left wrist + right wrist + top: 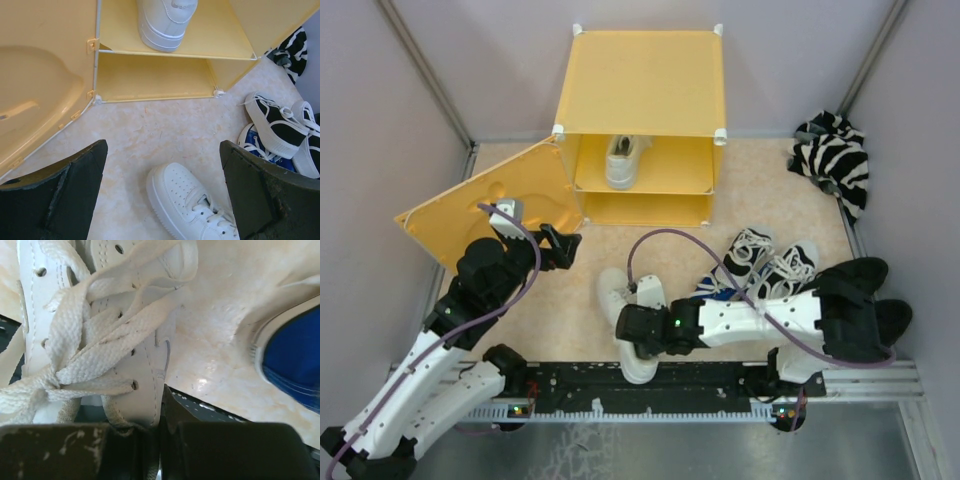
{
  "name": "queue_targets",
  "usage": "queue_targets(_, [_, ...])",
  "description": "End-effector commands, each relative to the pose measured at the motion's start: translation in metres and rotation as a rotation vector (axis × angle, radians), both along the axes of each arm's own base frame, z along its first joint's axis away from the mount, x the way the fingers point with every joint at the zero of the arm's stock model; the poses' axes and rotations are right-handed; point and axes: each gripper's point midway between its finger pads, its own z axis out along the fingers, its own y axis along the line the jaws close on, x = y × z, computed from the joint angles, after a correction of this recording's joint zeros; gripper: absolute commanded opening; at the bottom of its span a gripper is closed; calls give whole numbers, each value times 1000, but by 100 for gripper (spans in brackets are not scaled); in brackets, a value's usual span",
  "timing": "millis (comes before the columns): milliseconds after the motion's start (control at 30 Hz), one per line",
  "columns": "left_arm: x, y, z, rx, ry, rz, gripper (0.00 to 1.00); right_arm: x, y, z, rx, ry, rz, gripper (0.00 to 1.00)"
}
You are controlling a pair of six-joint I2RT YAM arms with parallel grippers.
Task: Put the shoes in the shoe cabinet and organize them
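My right gripper raises the white shoe next and carries it outward onto the inner shelf's bare part [680, 173] for release, because its mate stands beside that space.
The yellow-orange shoe cabinet [640, 90] stands at the back with its door [485, 205] swung open to the left. One white shoe [623, 160] sits on its inner shelf and also shows in the left wrist view [165, 22]. My right gripper [632, 335] is shut on the laced side wall of the second white shoe [616, 295] on the floor; the right wrist view shows this grip [159, 410] on the shoe [100, 315]. My left gripper [563, 248] is open and empty [162, 192] beside the open cabinet door [180, 200].
Two black-and-white sneakers [765, 258] lie right of centre, with a blue shoe [717, 288] partly under the right arm and showing in the right wrist view [295, 360]. A zebra-striped cloth [835, 160] lies at the back right. Dark shapes [865, 272] lie beside the right arm.
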Motion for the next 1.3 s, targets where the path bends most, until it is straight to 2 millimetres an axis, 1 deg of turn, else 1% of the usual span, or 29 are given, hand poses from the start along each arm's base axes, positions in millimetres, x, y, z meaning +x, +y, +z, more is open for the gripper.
queue_targets(0, [-1,2,8,-8,-18,5,99,38,10,120,174,-232,-70,0])
queue_targets(67, [-1,1,9,-8,-23,3,99,49,-9,145,134,-300,-110,0])
queue_targets(167, [-2,1,12,-10,-28,-4,99,66,-31,165,86,-361,-172,0])
queue_targets(400, [-5,4,18,-7,-45,-3,99,112,-65,180,54,-432,-301,0])
queue_targets(500, [-7,7,22,-3,-56,2,99,132,-74,190,65,-473,-329,0])
queue_targets(733, [-8,8,25,0,-64,2,99,180,-84,222,113,-593,-382,0])
queue_targets(867, [-7,5,23,2,-57,-7,99,213,-87,230,137,-621,-409,0])
queue_targets(1000, [-5,5,24,9,-62,-6,99,241,-90,241,144,-660,-441,0])
queue_targets(1067, [-4,5,24,11,-65,-6,99,255,-88,248,164,-678,-452,0])
queue_targets(1167, [-3,3,25,14,-67,-13,99,275,-80,253,204,-692,-463,0])
queue_targets(1267, [-3,1,26,16,-67,-22,99,292,-73,256,222,-700,-479,0])
